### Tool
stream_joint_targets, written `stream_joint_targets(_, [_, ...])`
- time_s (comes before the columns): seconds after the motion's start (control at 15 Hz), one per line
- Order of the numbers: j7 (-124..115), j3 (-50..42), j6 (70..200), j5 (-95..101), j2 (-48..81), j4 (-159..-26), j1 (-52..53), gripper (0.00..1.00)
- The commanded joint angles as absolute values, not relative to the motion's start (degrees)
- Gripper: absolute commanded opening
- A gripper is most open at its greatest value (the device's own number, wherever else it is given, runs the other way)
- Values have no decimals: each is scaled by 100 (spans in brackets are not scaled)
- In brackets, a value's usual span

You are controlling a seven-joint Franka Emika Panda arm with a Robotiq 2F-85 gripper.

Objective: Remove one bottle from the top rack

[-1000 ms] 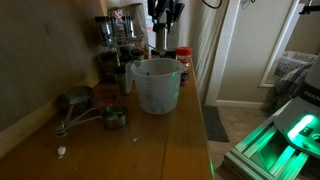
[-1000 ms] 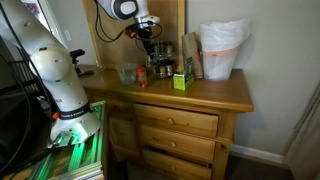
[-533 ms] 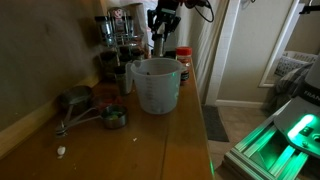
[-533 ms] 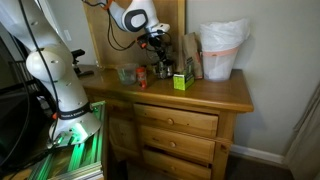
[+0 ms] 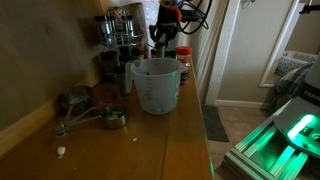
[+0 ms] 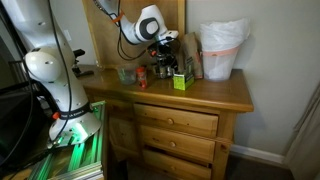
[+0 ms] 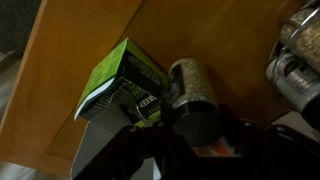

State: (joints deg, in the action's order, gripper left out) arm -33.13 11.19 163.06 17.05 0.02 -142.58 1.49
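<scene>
My gripper moves down next and releases the spice jar (image 7: pixel 187 85) on the bare wood between the green box and the rack, since that clear spot lies beneath it.
The silver two-tier spice rack (image 5: pixel 113 45) stands at the back of the wooden top, and its top rack (image 5: pixel 118 22) holds small dark-lidded glass jars. My gripper (image 5: pixel 162 30) hangs to the right of the rack, above the table. In the wrist view the gripper (image 7: pixel 196 122) is shut on a small spice jar (image 7: pixel 187 85) with a dark lid, held over the wood. Rack jars (image 7: pixel 296 55) show at the right edge of that view. The gripper also shows in an exterior view (image 6: pixel 166 50).
A clear plastic measuring jug (image 5: pixel 155 85) stands mid-table. A red-lidded jar (image 5: pixel 183 62) is behind it. A green box (image 7: pixel 120 82) lies below the gripper and also shows in an exterior view (image 6: pixel 180 81). Metal measuring cups (image 5: pixel 85 108) lie at the left. A white bag (image 6: pixel 222 48) stands by the wall.
The gripper has moved towards the green box, sideways and a little lower, with the jar in it. Nothing else on the table has moved.
</scene>
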Motion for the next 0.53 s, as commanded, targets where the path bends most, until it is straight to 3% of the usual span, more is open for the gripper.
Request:
stream_joint_targets(0.0, [-3542, 1212, 16248, 1890, 98, -14064, 248, 25])
stream_joint_targets(0.47, [-3770, 1253, 15948, 2265, 347, -13894, 328, 25])
